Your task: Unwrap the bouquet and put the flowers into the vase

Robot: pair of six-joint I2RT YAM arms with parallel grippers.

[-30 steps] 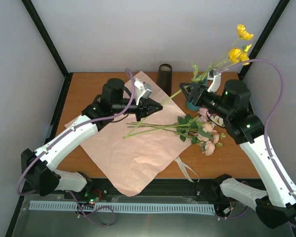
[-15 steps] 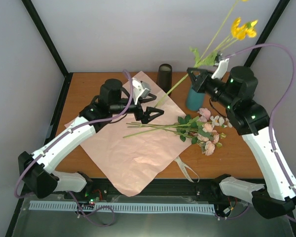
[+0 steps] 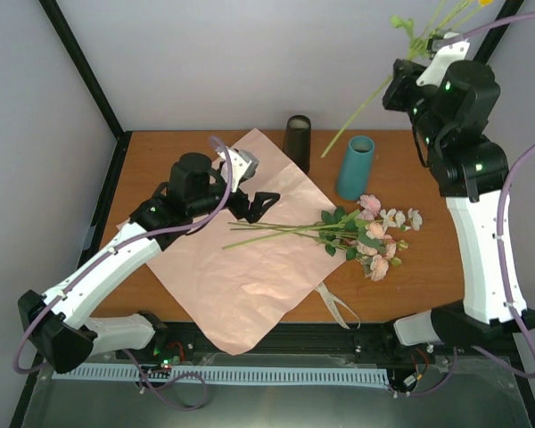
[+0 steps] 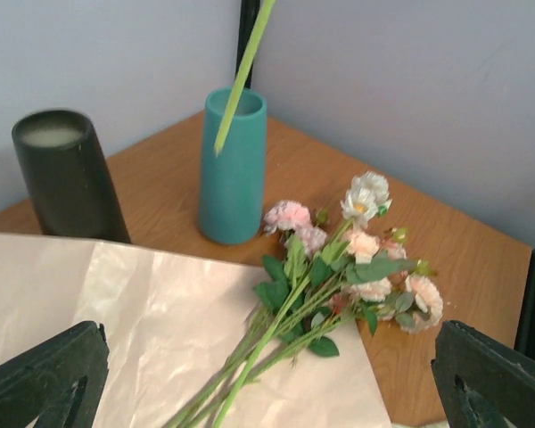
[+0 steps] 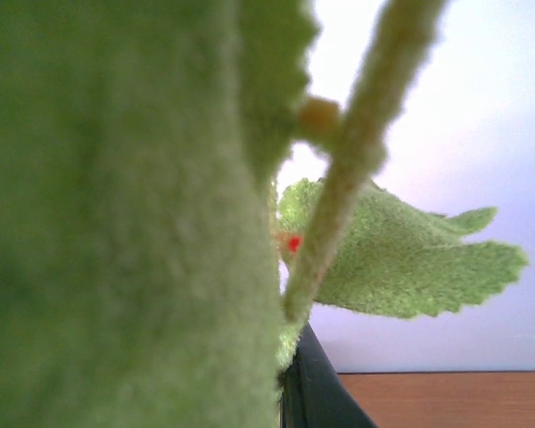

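The stem's cut end hangs outside the vase's opening, so my right gripper needs to carry it over the teal vase's opening [image 3: 361,144] next, then come down and release the stem.
My right gripper [image 3: 398,85] is raised high at the back right, shut on the long green stem [image 3: 361,114] of a yellow flower. The stem slants down to the left, and its cut end hangs in the air beside the teal vase [image 3: 355,168], outside the mouth. In the left wrist view the stem [image 4: 245,71] crosses the vase [image 4: 232,169]. Leaves [image 5: 116,223] fill the right wrist view and hide the fingers. The other flowers [image 3: 370,234] lie flat, stems on the pink paper [image 3: 232,267]. My left gripper [image 3: 261,205] hovers open and empty over the paper by the stem ends.
A dark cylinder [image 3: 297,141] stands at the back, left of the vase, touching the paper's far corner. A beige ribbon [image 3: 337,306] lies loose near the front edge. Grey walls close in the table's back and sides.
My left gripper let go of the stem, opened wide and drew back to the left. My right gripper closed on the stem and lifted the yellow flower up and to the right.
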